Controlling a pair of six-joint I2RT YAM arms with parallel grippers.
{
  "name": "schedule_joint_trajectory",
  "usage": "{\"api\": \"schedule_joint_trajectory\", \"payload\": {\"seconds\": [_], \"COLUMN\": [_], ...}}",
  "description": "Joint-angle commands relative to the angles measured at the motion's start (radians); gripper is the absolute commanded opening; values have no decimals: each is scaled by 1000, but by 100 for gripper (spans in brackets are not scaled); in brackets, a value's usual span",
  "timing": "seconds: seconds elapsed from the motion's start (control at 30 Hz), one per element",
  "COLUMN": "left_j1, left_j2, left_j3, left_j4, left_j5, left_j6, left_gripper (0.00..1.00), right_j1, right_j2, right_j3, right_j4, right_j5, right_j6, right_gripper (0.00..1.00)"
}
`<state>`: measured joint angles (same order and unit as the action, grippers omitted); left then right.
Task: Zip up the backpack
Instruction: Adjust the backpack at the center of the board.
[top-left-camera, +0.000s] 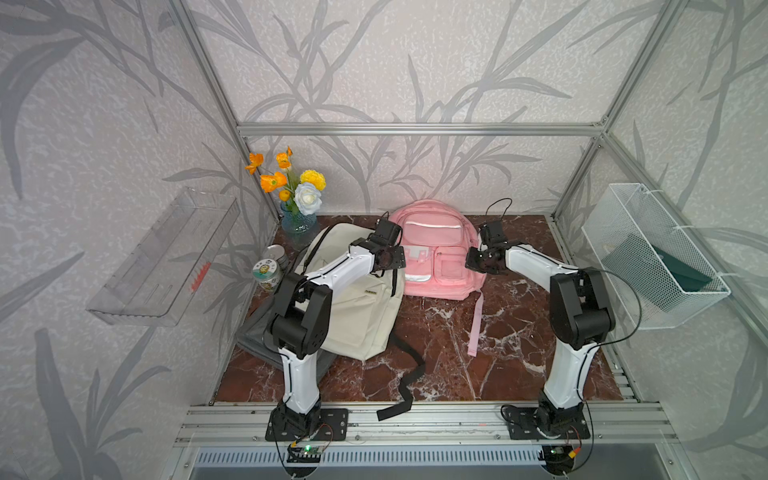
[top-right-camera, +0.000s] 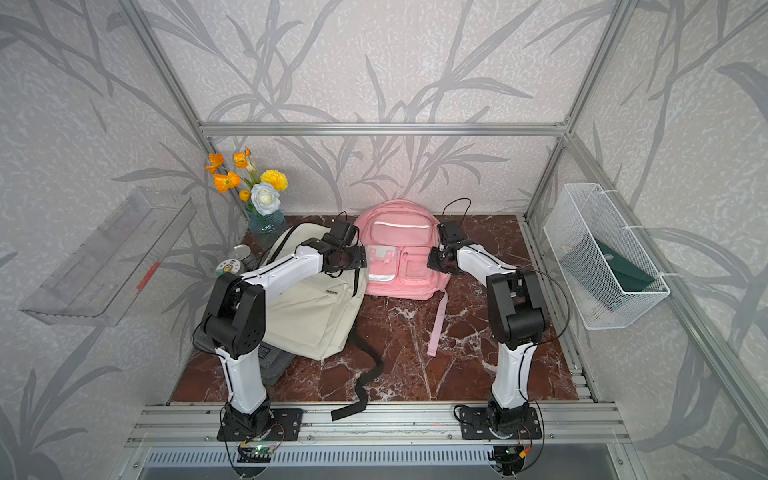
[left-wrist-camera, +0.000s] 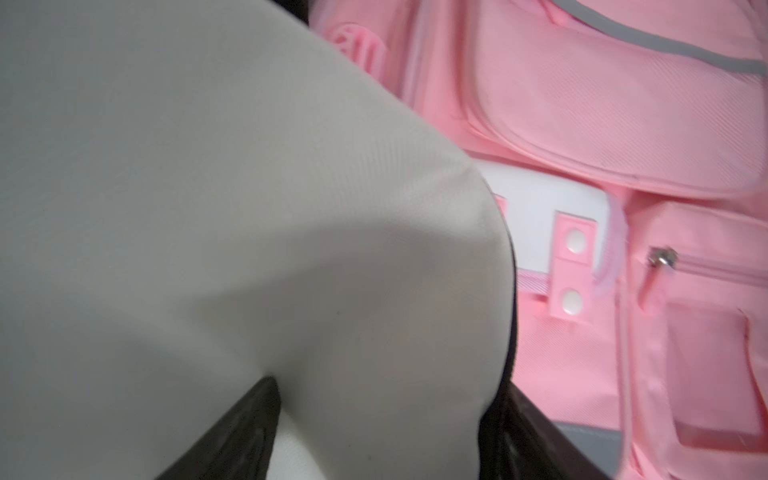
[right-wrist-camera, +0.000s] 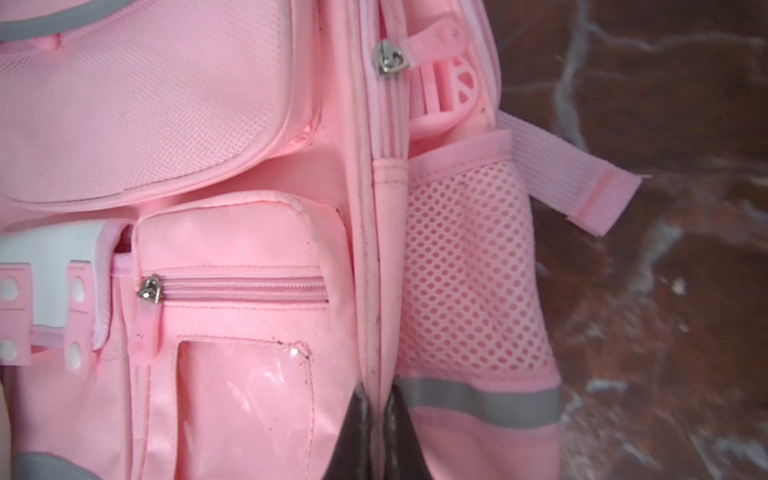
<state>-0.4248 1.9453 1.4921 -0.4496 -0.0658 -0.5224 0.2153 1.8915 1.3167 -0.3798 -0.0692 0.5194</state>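
The cream backpack overlaps the pink one, so my right gripper needs to drag the seam back onto the open tabletop toward the wire basket next and let go of it.
The pink backpack lies flat at the back of the marble table. My right gripper is shut on the piped seam of its right side, just below the mesh side pocket. Further up that side sits a metal zipper slider with a pink pull tab. A second slider sits at the end of the front pocket zip. My left gripper is open, its jaws wide either side of a bulge of the cream backpack beside the pink one.
A grey bag lies under the cream backpack, whose black strap trails to the front rail. A pink strap runs forward. A flower vase and a can stand back left. A wire basket hangs right, a clear shelf left.
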Motion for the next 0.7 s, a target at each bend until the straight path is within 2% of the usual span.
{"api": "schedule_joint_trajectory", "payload": {"seconds": [0.0, 0.3, 0.47, 0.57, 0.67], "left_j1": [22, 23, 20, -20, -89], "left_j2": [40, 155, 189, 169, 154], "left_j3": [32, 167, 273, 319, 377], "left_j4": [-17, -16, -68, -105, -170], "left_j5": [-3, 8, 43, 54, 43], "left_j6": [29, 67, 81, 67, 65], "left_gripper": [80, 80, 80, 80, 82], "right_j1": [-83, -109, -109, -105, -105], "right_j2": [-122, -516, -721, -806, -885], "right_j3": [-113, -411, -561, -628, -665], "right_j4": [-17, -54, -103, -137, -198], "right_j5": [81, 160, 96, 53, 70], "right_j6": [36, 42, 30, 51, 67], "right_gripper": [0, 0, 0, 0, 0]}}
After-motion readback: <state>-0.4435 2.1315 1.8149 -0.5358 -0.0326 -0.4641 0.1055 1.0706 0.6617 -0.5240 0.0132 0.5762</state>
